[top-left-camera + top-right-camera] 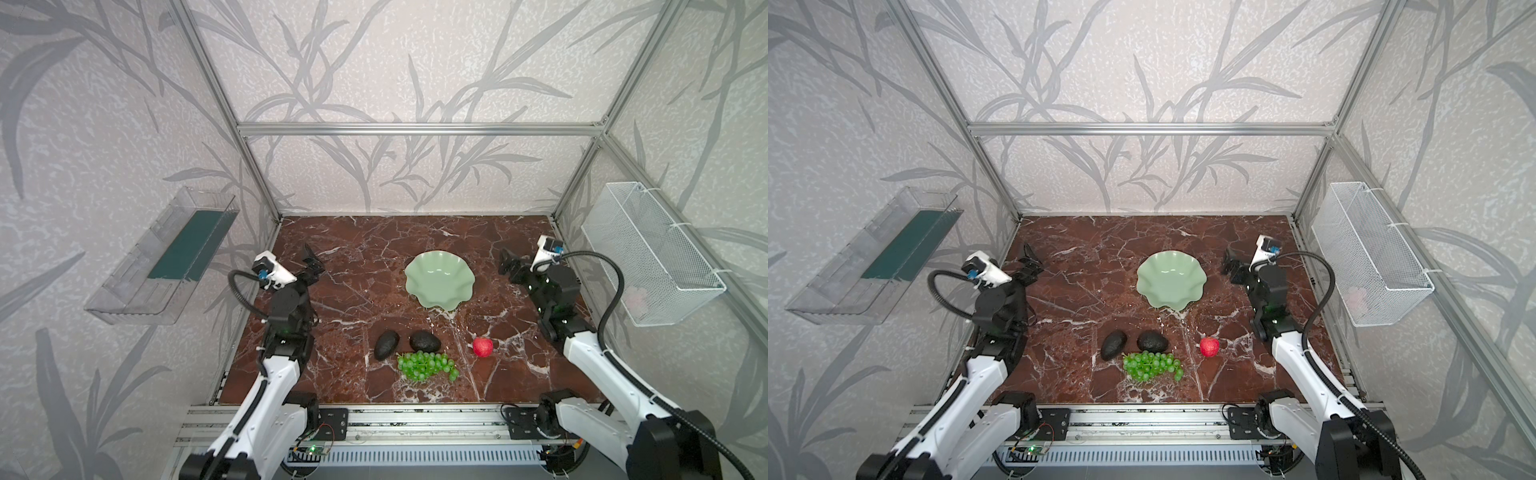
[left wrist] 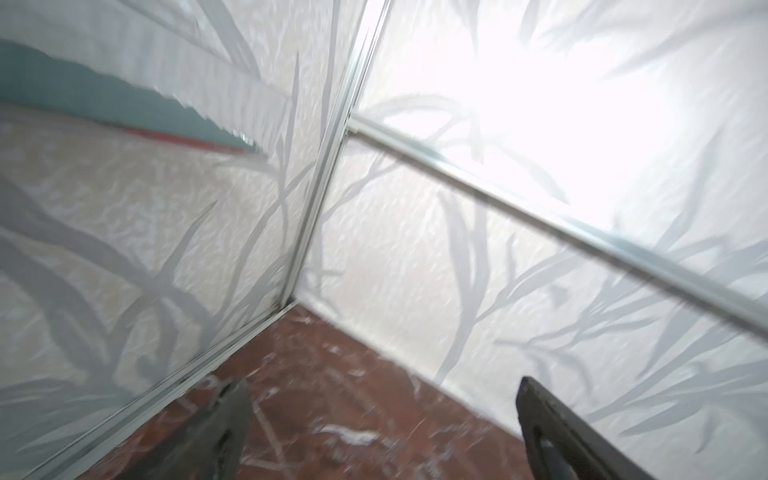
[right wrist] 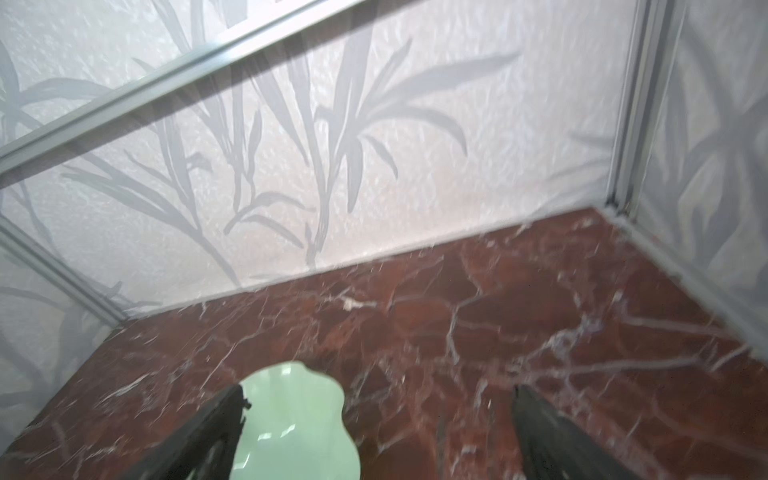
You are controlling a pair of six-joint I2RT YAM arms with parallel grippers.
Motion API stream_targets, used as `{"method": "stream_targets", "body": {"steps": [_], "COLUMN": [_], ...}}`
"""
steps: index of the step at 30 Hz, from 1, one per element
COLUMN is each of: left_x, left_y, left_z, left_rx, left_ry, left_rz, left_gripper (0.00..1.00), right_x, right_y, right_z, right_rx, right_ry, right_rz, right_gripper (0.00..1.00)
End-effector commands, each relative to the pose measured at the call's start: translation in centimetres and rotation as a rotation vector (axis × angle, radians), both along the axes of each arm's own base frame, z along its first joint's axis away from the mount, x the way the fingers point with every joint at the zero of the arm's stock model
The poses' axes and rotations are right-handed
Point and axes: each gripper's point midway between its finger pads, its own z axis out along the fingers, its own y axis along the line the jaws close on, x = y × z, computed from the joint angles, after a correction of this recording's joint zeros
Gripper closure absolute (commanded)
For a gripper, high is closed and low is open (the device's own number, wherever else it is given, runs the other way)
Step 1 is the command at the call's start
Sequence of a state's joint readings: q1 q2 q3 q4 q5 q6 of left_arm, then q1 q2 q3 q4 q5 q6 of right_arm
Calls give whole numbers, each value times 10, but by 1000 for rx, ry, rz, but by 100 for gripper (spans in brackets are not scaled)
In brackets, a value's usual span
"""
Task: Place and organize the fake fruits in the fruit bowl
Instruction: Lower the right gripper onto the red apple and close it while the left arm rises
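The small red apple-like fruit lies apart from the grapes and avocados, so my right gripper will next move back and down, tilting downward, to close around it.
The pale mint-green fruit bowl with its wavy rim sits empty at the middle of the red marble table. Nearer the front lie two dark avocados, a bunch of green grapes and a small red apple-like fruit. My left gripper is open and raised at the far left, pointing at the back corner. My right gripper is open to the right of the bowl, and the bowl shows beside one finger.
A clear plastic tray hangs on the left wall and a white wire-mesh basket on the right wall. Aluminium frame posts stand at the table's back corners. Both wrist views are motion-blurred.
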State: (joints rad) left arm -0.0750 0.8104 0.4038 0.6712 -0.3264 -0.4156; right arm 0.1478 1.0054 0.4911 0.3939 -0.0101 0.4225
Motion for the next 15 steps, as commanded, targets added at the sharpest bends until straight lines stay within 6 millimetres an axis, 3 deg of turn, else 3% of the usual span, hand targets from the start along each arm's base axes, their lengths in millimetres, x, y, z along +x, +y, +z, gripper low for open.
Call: {"method": "stream_targets", "body": {"steps": [1, 6, 9, 12, 15], "left_x": [-3, -10, -12, -14, -18], "left_y": [-14, -24, -30, -35, -35], "left_z": [-21, -24, -24, -22, -23], "left_rx": [-225, -177, -182, -216, -202], "left_ry": [-20, 274, 331, 316, 335], "left_rz": [-132, -159, -194, -231, -237], "left_gripper": [1, 1, 1, 1, 1], "right_x": [-37, -105, -136, -152, -157], "right_y": [37, 50, 50, 52, 55], "right_z": [-51, -91, -105, -118, -128], "right_rx": [189, -67, -117, -129, -170], "right_ry": [238, 481, 548, 607, 645], "right_rz": [194, 236, 232, 226, 208], "right_gripper": [5, 6, 9, 10, 10]}}
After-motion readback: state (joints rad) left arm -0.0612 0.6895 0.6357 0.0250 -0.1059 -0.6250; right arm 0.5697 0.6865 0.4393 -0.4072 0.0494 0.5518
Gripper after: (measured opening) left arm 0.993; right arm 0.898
